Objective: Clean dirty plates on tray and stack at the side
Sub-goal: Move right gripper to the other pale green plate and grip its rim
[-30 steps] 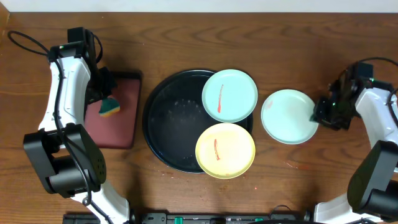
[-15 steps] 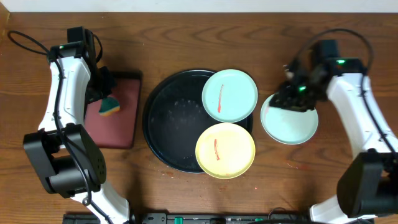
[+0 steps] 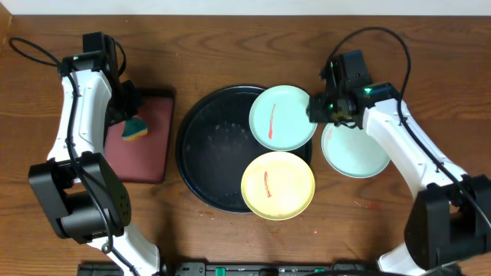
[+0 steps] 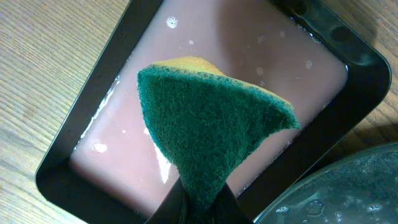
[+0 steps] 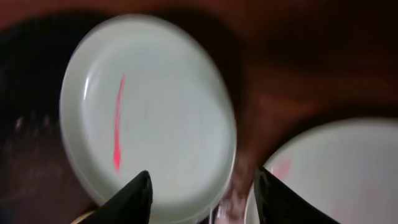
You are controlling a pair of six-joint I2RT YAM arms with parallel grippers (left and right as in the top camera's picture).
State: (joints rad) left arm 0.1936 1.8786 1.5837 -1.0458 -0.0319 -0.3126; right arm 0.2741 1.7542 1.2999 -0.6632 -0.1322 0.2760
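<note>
Next, my right gripper moves down onto the streaked blue-green plate's rim on the side facing the plate on the table, since that rim lies between my open fingers.
The black round tray (image 3: 203, 149) holds a pale blue-green plate (image 3: 282, 117) with a red streak and a pale yellow plate (image 3: 278, 185) with a red streak. Another blue-green plate (image 3: 357, 147) lies on the table to the right of the tray. My right gripper (image 3: 318, 110) is open and empty, above the right rim of the streaked blue-green plate (image 5: 149, 112); the table plate (image 5: 329, 174) shows at its right. My left gripper (image 3: 126, 123) is shut on a green and yellow sponge (image 4: 211, 124) over the dark red tray (image 4: 93, 165).
The dark red rectangular tray (image 3: 146, 149) with pinkish liquid sits left of the black tray. Small red specks lie on the wood near the front right (image 3: 360, 203). The black tray's wet rim (image 4: 348, 186) shows in the left wrist view.
My right arm has swung left from the table's right side, across the lone plate, to the right rim of the blue-green plate on the tray. The left arm has not moved.
</note>
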